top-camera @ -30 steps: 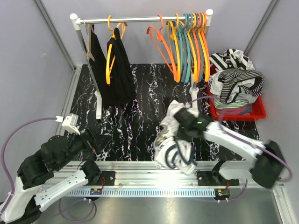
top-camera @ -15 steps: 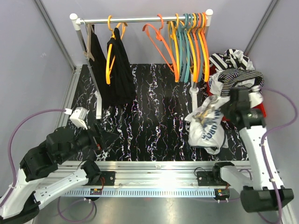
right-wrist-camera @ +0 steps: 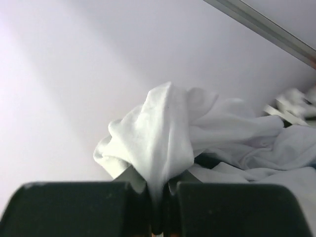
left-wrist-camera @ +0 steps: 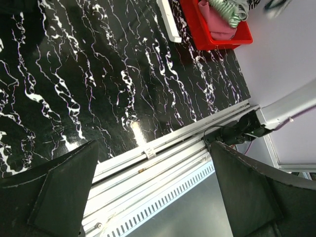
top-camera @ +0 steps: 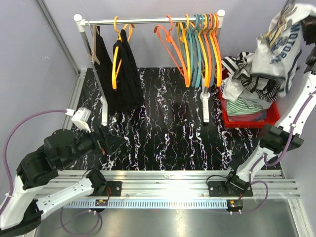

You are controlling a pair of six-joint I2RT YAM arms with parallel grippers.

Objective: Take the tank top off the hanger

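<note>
My right gripper will come down next, tilting toward the far side of the red bin of clothes (top-camera: pixel 251 90), and open, since the tank top hangs free.
The white tank top (top-camera: pixel 279 47) with dark "MOTOR" lettering hangs high at the top right, above the red bin. A printed design (top-camera: pixel 280 20) shows at its top. My right gripper (top-camera: pixel 310 23) is at the frame's right edge, raised high and shut on the tank top. In the right wrist view the gripper (right-wrist-camera: pixel 158 219) pinches a bunched fold of the white fabric (right-wrist-camera: pixel 163 133) against the pale wall. My left gripper (top-camera: pixel 111 143) is open and empty, low over the front left of the table. In the left wrist view it (left-wrist-camera: pixel 153 148) is over the front rail.
A clothes rack (top-camera: pixel 148 20) stands at the back, with black garments (top-camera: pixel 126 69) on orange hangers at its left and several empty orange and teal hangers (top-camera: pixel 197 44) at its right. A red bin (top-camera: pixel 249 123) holds striped clothes (top-camera: pixel 247 84). An aluminium rail (top-camera: pixel 168 177) runs along the front.
My right arm swung from the front centre to the right and then up, carrying the tank top from table height to high above the red bin. My left arm shifted only slightly.
</note>
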